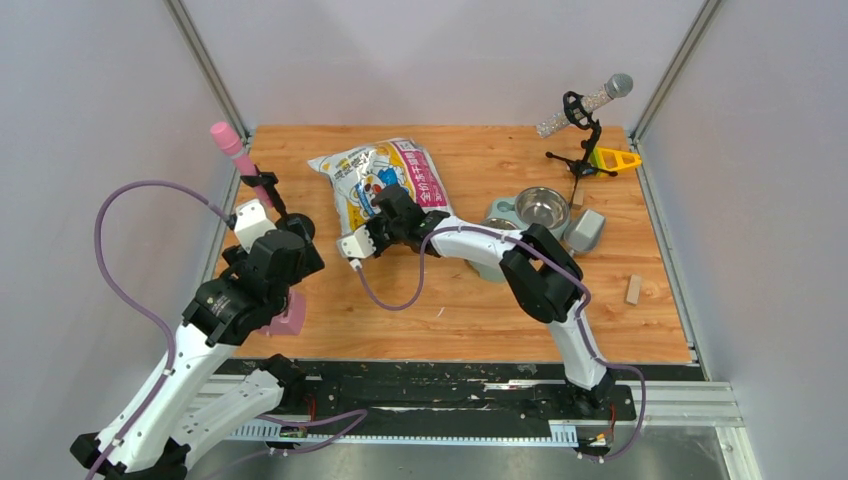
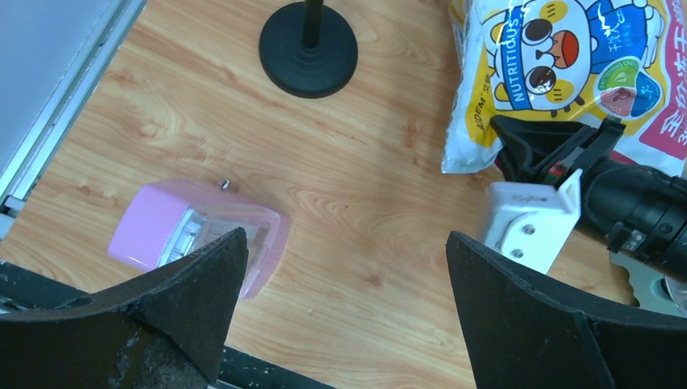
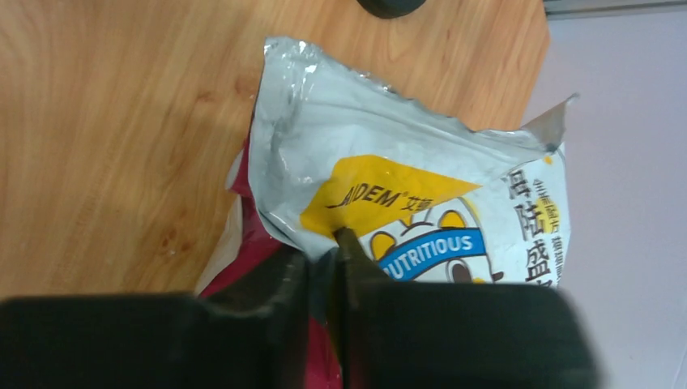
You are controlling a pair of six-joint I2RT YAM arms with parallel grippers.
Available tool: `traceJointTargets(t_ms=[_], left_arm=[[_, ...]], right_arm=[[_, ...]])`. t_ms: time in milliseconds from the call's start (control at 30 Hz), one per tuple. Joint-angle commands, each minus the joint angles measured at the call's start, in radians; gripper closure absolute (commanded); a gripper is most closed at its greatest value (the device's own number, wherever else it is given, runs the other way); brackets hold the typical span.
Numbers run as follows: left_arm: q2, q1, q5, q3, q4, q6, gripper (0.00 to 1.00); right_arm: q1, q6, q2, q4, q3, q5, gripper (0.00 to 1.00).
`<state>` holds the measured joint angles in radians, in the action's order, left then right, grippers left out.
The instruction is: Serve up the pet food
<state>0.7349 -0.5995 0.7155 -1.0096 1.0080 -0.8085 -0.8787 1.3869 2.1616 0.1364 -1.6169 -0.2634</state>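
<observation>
The flat-lying bag needs my right gripper to lift it next, turn it upright, bring it back to bare wood (image 1: 437, 298) beside the feeder and release it.
The pet food itself is hidden; only its bag shows. The cartoon-cat bag (image 1: 385, 178) lies on the wooden table at the back centre. In the right wrist view its torn silver-lined top (image 3: 389, 174) points away from me. My right gripper (image 1: 393, 207) sits at the bag's near edge, and its jaws (image 3: 324, 253) are pinched on a fold of the bag's skin. My left gripper (image 2: 344, 243) hangs wide open above bare wood left of the bag (image 2: 559, 73), holding nothing. In the top view it (image 1: 298, 233) is to the left of the right wrist.
A steel bowl (image 1: 541, 207) sits in a grey feeder right of the bag, with a grey scoop (image 1: 586, 230) beside it. A pink box (image 2: 198, 231) lies under my left arm. A pink microphone stand (image 2: 308, 49), a silver microphone tripod (image 1: 585, 105) and a wooden block (image 1: 633, 289) stand around.
</observation>
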Motion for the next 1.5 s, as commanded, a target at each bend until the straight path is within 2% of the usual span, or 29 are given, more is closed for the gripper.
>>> traceJointTargets(t_ms=[0,167,333,500,600,767,867,967,1033,1100,1267,1367,1467], left_arm=[[-0.007,0.003,0.021,-0.031,0.010,-0.014,0.00],[-0.039,0.003,0.037,-0.033,0.021,-0.044,0.00],[-0.086,0.004,0.039,-0.029,-0.020,-0.059,0.00],[-0.125,0.004,0.026,0.005,-0.093,-0.051,0.00],[-0.120,0.003,-0.010,0.027,-0.149,-0.050,0.00],[-0.055,0.003,-0.048,0.030,-0.190,-0.055,0.00],[-0.016,0.004,-0.083,0.041,-0.239,-0.051,0.00],[0.020,0.003,-0.118,0.055,-0.305,-0.036,0.00],[0.057,0.003,-0.145,0.056,-0.338,-0.025,0.00],[0.101,0.003,-0.175,0.051,-0.370,-0.014,0.00],[0.209,0.003,-0.305,0.049,-0.473,0.019,0.00],[0.245,0.003,-0.367,0.056,-0.535,0.042,0.00],[0.272,0.003,-0.413,0.082,-0.578,0.073,0.00]], right_arm=[[0.007,-0.101,0.002,-0.120,-0.053,-0.033,1.00],[0.008,-0.434,-0.127,-0.428,-0.023,0.061,1.00],[0.013,-0.780,-0.341,-0.551,0.075,0.086,1.00],[0.049,-1.213,-0.518,-0.560,0.162,0.063,1.00],[0.089,-1.386,-0.577,-0.504,0.136,0.074,1.00],[0.133,-1.584,-0.633,-0.439,0.107,0.005,1.00],[0.136,-1.740,-0.698,-0.457,0.202,-0.020,1.00],[0.134,-1.874,-0.794,-0.561,0.400,-0.118,1.00],[0.123,-1.892,-0.859,-0.610,0.536,-0.180,1.00],[0.099,-1.837,-0.908,-0.579,0.623,-0.213,1.00],[0.073,-1.715,-0.976,-0.445,0.707,-0.470,1.00],[0.072,-1.671,-1.034,-0.386,0.772,-0.358,0.98],[0.073,-1.623,-1.078,-0.263,0.778,-0.212,0.82]])
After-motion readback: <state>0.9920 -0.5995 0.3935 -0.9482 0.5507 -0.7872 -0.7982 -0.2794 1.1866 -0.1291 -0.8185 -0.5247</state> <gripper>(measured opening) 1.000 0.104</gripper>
